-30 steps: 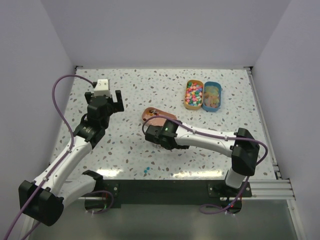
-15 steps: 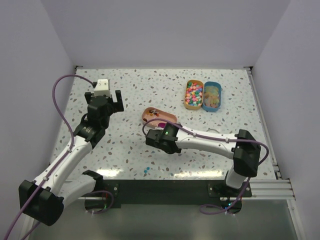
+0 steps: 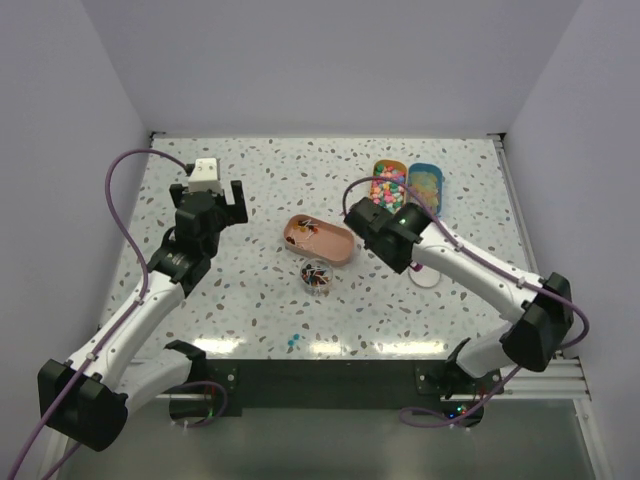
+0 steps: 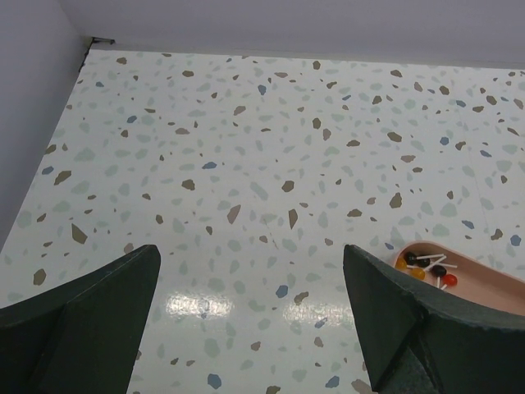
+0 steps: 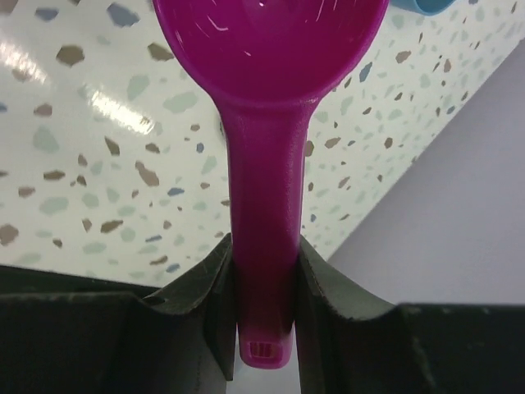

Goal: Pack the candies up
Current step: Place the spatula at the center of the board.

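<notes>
My right gripper will move down and to the right in the top view next, onto the bare tabletop (image 3: 459,322) beside the white round lid, because the scoop's bowl is empty.
The candies, a dark mix of tiny pieces, fill a small clear cup (image 3: 317,273) on the table in front of a pink tray (image 3: 338,250). A few more candies (image 4: 426,267) lie in that tray (image 4: 484,283). My right gripper (image 3: 362,218) hovers between the pink tray and the orange tray, shut on the handle of the purple scoop (image 5: 271,66). In the right wrist view the gripper (image 5: 264,254) clamps the handle from both sides and the scoop's bowl looks empty. My left gripper (image 3: 210,198) stands open at the back left, over bare table (image 4: 250,263).
An orange tray (image 3: 388,186) of bright pastel candies and a blue tray (image 3: 425,190) sit side by side at the back right. A white round lid (image 3: 425,276) lies under the right forearm. A tiny blue-green speck (image 3: 290,341) rests near the front edge.
The right arm has swung from over the cup, back and to the right toward the orange tray, carrying the scoop. The cup of candies is now uncovered. The left arm has not moved.
</notes>
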Motion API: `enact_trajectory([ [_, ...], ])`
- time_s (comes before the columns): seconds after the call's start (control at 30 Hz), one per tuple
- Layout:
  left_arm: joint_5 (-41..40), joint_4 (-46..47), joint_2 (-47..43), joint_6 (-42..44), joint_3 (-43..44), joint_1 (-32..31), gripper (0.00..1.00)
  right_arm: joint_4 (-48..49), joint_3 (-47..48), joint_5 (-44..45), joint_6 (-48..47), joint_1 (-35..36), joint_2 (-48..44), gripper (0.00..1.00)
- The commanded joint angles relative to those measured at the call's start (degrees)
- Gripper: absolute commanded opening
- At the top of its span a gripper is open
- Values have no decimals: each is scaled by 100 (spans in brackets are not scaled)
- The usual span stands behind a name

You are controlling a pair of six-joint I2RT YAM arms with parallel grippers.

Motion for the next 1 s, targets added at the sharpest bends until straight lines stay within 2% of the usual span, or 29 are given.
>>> enact_trajectory([
  [0.0, -22, 339, -59, 72, -58, 23, 98, 908, -308, -806, 492, -733, -520, 0],
  [0.23, 40, 357, -103, 64, -76, 14, 99, 2419, -1512, -1713, 1221, -2633, -1320, 0],
  [0.37, 58, 374, -111, 64, -76, -4, 99, 2825, -2198, -1695, 1556, -3905, -1540, 0],
  [0.43, 49, 374, -120, 72, -93, -21, 99, 3018, -2602, -1792, 1714, -4294, -1636, 0],
  [0.5, 40, 374, -138, 81, -93, -30, 99, 3203, -2821, -2222, 1915, -4794, -1680, 0],
  [0.67, 40, 400, -155, 99, -102, -83, 99, 3503, -3357, -2067, 2434, -5429, -1585, 0],
  [0.83, -13, 400, -217, 134, -120, -118, 99, 3626, -3772, -1855, 2839, -5694, -1514, 0],
  [0.97, -13, 392, -199, 143, -120, -144, 99, 3520, -3798, -1775, 2936, -5746, -1478, 41],
])
